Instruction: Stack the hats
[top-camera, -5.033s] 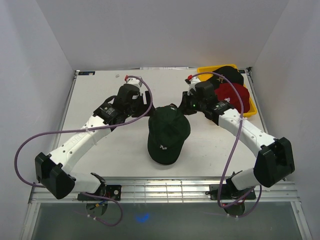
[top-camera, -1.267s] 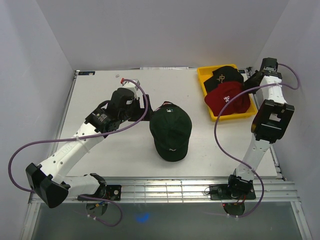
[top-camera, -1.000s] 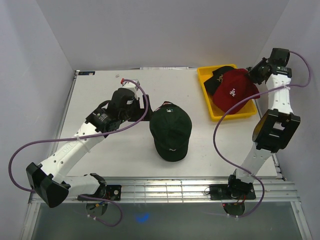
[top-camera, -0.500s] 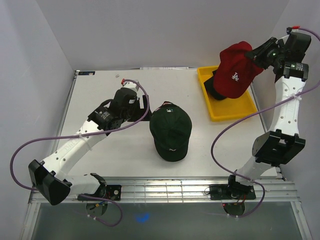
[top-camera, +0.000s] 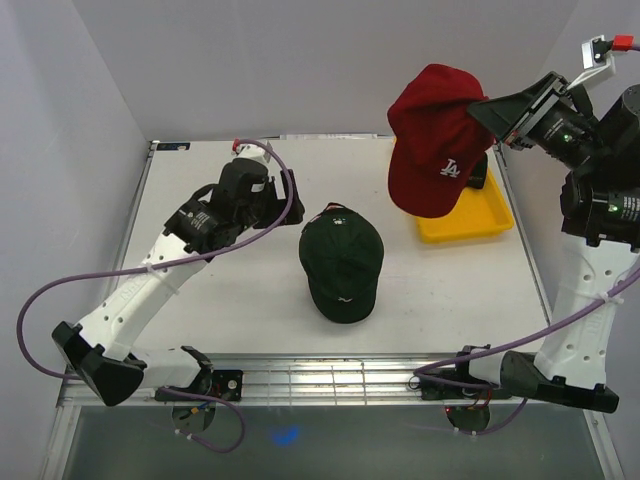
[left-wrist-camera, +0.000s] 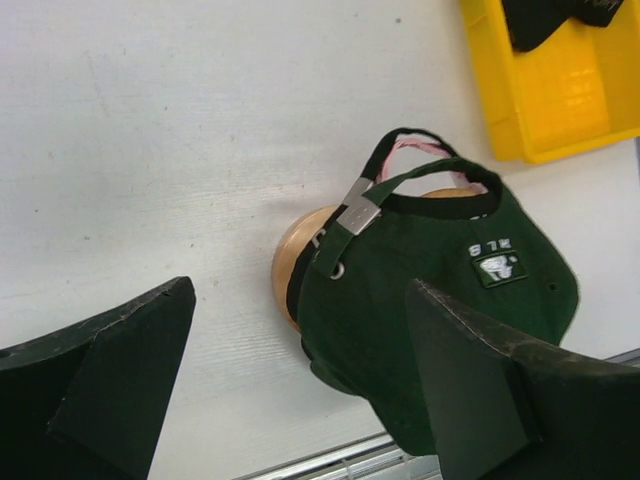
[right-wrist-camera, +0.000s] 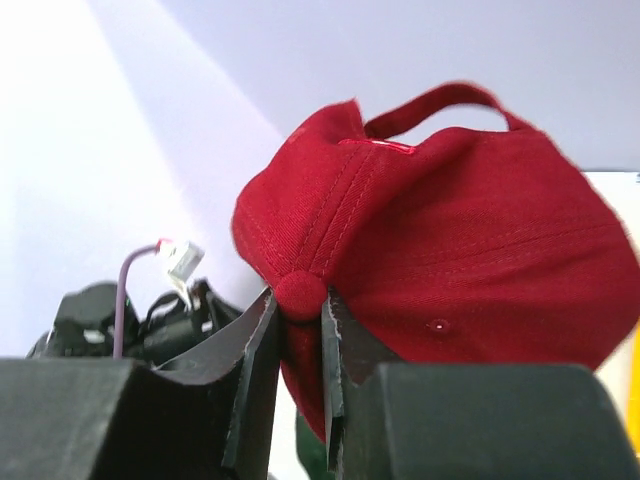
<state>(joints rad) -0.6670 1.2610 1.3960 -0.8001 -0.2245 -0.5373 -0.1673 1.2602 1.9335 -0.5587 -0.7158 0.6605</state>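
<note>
The green hat's top is below my right gripper and to its left in the top view, so next I should move that gripper back and down over the hat's top and release.
My right gripper is shut on the crown of the red hat, pinching it at the top button. The hat hangs high in the air over the yellow tray. The dark green hat sits on a wooden stand at the table's middle. A pink hat's strap peeks out beneath it. Part of a black hat shows in the tray. My left gripper stands open just left of the green hat, holding nothing.
The yellow tray lies at the table's back right corner. White walls close in the table on three sides. A metal rail runs along the near edge, and purple cables loop from both arms.
The right arm has lifted the red hat out of the tray, up and to the left. The left arm has drawn back slightly and stays open. The green hat has not moved.
</note>
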